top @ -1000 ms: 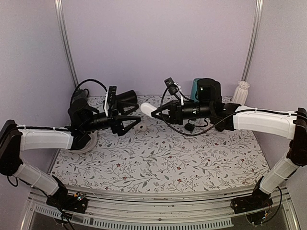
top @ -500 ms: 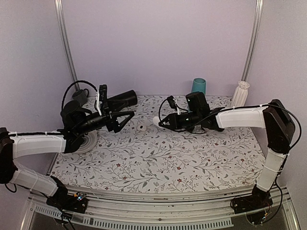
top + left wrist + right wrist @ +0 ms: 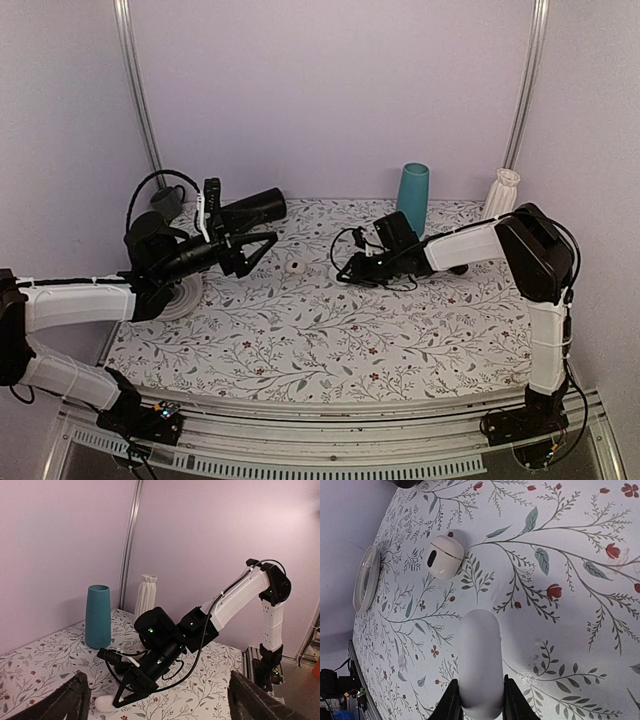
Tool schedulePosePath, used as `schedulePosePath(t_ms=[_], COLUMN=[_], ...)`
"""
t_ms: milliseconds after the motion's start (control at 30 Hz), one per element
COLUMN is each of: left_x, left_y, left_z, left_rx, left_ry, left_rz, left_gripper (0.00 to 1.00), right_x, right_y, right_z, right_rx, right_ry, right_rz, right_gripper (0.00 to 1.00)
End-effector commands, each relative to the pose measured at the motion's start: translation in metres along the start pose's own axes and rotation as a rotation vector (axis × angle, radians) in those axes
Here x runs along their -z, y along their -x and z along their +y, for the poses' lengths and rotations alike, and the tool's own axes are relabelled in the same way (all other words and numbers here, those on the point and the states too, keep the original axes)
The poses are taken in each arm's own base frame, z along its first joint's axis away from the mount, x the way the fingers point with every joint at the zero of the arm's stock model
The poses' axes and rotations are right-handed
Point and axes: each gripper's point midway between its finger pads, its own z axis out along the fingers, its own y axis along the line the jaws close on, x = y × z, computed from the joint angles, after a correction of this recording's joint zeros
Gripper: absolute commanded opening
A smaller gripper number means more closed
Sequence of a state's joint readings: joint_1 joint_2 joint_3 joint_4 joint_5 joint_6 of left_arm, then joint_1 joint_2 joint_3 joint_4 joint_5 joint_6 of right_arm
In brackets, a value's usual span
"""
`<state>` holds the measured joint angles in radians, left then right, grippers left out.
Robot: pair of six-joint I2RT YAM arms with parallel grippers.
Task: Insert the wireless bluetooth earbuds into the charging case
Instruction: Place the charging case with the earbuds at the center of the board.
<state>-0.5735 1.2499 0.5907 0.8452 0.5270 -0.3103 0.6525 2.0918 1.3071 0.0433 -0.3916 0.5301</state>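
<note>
The right gripper moves the case outward next and brings it down onto the floral cloth beside the small white round piece, where the cloth is empty.
The charging case (image 3: 480, 650) is a glossy white pebble, shut, held lengthwise between the black fingers of my right gripper (image 3: 480, 695). In the top view the right gripper (image 3: 345, 270) holds the case (image 3: 335, 271) low over the floral table, at mid-back. I cannot tell whether the case touches the cloth. It also shows in the left wrist view (image 3: 104, 703). My left gripper (image 3: 255, 254) is open and empty. It hovers above the table to the left and points at the right gripper. No earbuds show.
A small white round piece with a dark centre (image 3: 295, 267) (image 3: 445, 556) lies between the grippers. A white plate (image 3: 182, 297) sits at the left. A teal vase (image 3: 412, 199) and a white ribbed vase (image 3: 503, 192) stand at the back right. A grey cup (image 3: 167, 203) stands at the back left.
My right arm has folded and brought the case down from mid-air, slightly to the right, to just above the table. My left gripper drew back to the left.
</note>
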Motion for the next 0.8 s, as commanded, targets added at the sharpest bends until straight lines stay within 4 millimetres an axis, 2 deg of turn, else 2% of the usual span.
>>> schedulePosePath(t_ms=[0,333,633,767], left_x=[0.005,0.005,0.006,0.005], left_y=[0.004,0.004,0.004,0.005], left_z=[0.003,0.000,0.000,0.000], left_rx=[-0.004,0.000,0.010,0.008], left_ry=[0.016,0.007,0.004,0.003], left_rz=[-0.014,-0.016,-0.016,-0.018], left_gripper=[0.96,0.96,0.96,0.96], right_x=[-0.005,-0.021,-0.025,-0.025], right_y=[0.019,0.027,0.029,0.029], right_z=[-0.008,-0.033,-0.036,-0.036], right_rx=[-0.036,-0.081,-0.084,-0.082], right_ry=[-0.024,-0.062,-0.075,-0.081], right_rz=[-0.040,-0.035,-0.026,-0.018], right_gripper=[0.04,0.06,0.16,0.25])
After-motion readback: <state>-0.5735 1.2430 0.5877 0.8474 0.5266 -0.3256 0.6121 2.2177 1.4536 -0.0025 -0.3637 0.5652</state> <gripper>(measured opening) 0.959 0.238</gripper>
